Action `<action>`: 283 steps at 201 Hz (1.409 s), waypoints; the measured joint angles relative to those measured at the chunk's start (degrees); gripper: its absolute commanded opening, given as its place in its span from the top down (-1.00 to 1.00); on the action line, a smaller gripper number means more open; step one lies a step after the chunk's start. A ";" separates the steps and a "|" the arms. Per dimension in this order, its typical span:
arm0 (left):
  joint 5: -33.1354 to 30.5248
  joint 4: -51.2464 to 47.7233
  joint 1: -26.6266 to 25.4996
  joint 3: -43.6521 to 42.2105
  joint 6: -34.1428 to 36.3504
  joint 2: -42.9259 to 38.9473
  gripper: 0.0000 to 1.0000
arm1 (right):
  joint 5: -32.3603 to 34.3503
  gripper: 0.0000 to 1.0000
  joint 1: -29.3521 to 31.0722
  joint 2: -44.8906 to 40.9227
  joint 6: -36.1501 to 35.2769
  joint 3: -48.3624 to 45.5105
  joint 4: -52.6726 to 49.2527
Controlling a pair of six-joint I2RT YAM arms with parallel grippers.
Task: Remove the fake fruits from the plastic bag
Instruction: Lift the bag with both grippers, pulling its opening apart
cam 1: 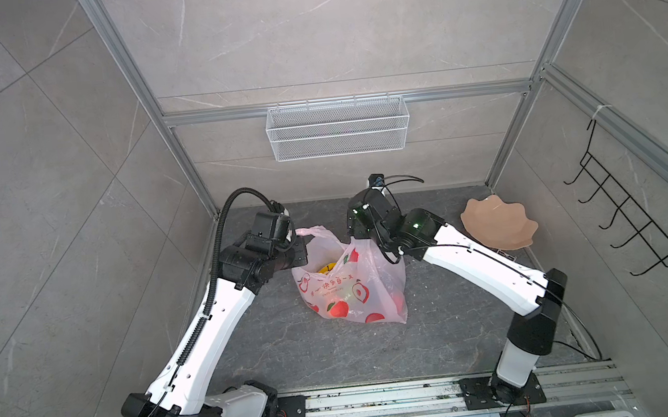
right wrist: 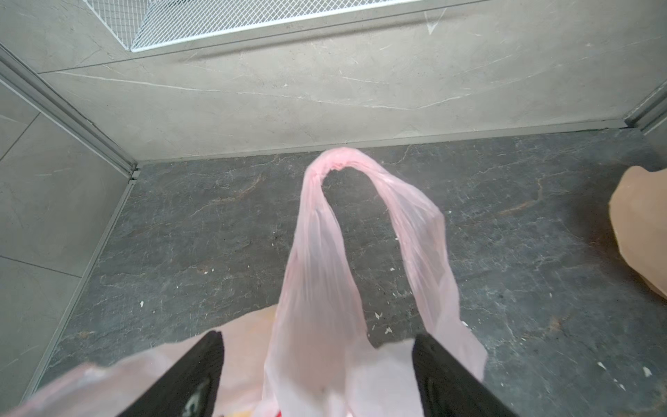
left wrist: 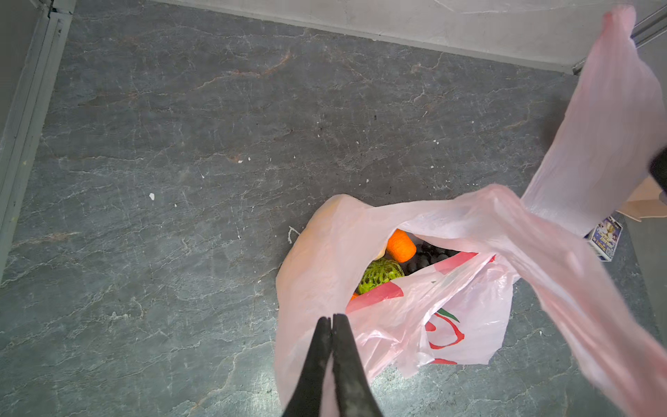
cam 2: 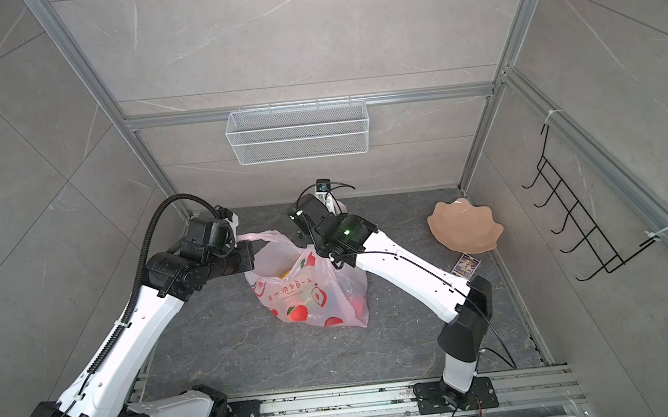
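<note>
The upright loop handle (right wrist: 317,271) stands between my right gripper's open fingers, so next I should ease outward onto it and close around its pink film.
The pink plastic bag (cam 1: 352,287) (cam 2: 311,291) stands on the dark floor between my arms, its mouth gaping. My left gripper (left wrist: 332,319) is shut on the bag's near rim (left wrist: 361,343), with pink film pinched between the jaws; in a top view it sits at the bag's left edge (cam 1: 301,254). Inside the bag show an orange (left wrist: 400,245), a bumpy green fruit (left wrist: 380,274) and dark grapes (left wrist: 429,256). A bit of yellow fruit (cam 1: 326,267) shows in a top view. My right gripper (right wrist: 317,337) stands open, its fingers on either side of the bag's loop handle (right wrist: 317,252).
A peach wavy-edged dish (cam 1: 499,227) (cam 2: 465,226) lies at the right back of the floor. A small printed box (cam 2: 468,265) lies near it. A white mesh basket (cam 1: 337,127) hangs on the back wall and a black hook rack (cam 1: 637,209) on the right wall.
</note>
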 measured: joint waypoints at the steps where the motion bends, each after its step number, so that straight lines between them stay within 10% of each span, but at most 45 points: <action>1: 0.00 0.00 0.00 0.00 0.00 0.00 1.00 | -0.02 -0.63 -0.07 0.13 0.02 0.15 -0.02; 74: 0.96 0.52 0.00 -1.49 -0.22 -0.94 1.00 | -1.09 -0.32 -5.07 10.67 -0.48 11.43 -5.01; 144: 5.14 2.84 7.08 -1.70 -3.43 -0.79 1.00 | -5.11 1.00 -5.11 14.19 -5.55 14.67 -3.58; 241: 16.63 10.05 28.46 2.58 -14.47 6.45 1.00 | -17.11 1.00 -12.00 22.86 -10.32 44.24 -2.54; 283: 18.93 15.69 28.68 -4.87 -16.87 -5.81 1.00 | -21.53 1.00 -11.10 4.39 -9.84 13.79 5.22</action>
